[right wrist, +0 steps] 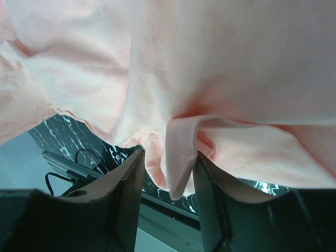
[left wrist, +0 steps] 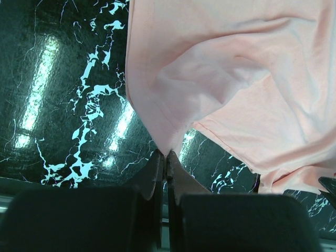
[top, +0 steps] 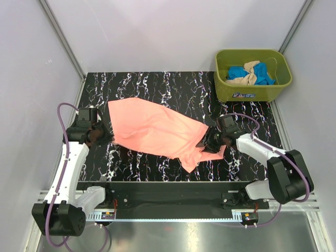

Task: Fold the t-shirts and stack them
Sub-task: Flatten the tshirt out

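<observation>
I should shift my right gripper slightly to the right in the wrist view next, then pinch the loose fold between its open fingers.
A salmon-pink t-shirt (top: pixel 152 128) lies stretched across the black marbled table, from back left to front right. My left gripper (top: pixel 107 137) is at its left edge, shut on a pointed corner of the cloth (left wrist: pixel 166 155); the shirt (left wrist: pixel 236 79) fans away from the jaws. My right gripper (top: pixel 206 144) is at the shirt's front right end. Its jaws stand apart (right wrist: pixel 169 155), and a loose fold of the shirt (right wrist: pixel 181 152) hangs between them unpinched. A blue t-shirt (top: pixel 264 76) and a beige one (top: pixel 251 73) lie bunched in the tub.
An olive-green plastic tub (top: pixel 247 94) stands at the table's back right corner. White walls enclose the table on three sides. A metal rail runs along the near edge (top: pixel 173 210), where the arm bases are bolted.
</observation>
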### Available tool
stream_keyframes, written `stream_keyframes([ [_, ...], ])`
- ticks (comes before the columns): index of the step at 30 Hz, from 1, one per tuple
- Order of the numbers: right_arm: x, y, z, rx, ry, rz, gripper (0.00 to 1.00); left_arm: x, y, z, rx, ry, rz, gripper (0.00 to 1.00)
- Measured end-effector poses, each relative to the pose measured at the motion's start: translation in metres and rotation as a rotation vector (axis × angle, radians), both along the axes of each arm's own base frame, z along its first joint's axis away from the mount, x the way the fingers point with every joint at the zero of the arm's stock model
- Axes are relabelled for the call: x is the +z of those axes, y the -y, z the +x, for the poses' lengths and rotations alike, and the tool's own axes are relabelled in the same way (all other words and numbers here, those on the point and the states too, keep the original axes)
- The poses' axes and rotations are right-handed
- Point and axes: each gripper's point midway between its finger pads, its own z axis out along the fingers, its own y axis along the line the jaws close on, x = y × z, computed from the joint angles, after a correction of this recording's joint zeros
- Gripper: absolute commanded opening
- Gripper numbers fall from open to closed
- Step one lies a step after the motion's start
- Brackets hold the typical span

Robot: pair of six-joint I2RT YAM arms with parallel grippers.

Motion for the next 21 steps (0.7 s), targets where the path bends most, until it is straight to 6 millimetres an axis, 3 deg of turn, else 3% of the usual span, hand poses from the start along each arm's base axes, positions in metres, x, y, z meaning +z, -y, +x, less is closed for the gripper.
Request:
stream_keyframes([
  [9,-0.008,0.003,0.002,-0.034,-0.023,-0.014,0.44,-0.002,0.0,-0.001,-0.001,-0.006,-0.001,0.0],
  [21,-0.016,0.029,0.009,-0.096,-0.037,-0.07,0.4,-0.002,0.0,-0.001,-0.001,-0.007,-0.001,0.0],
])
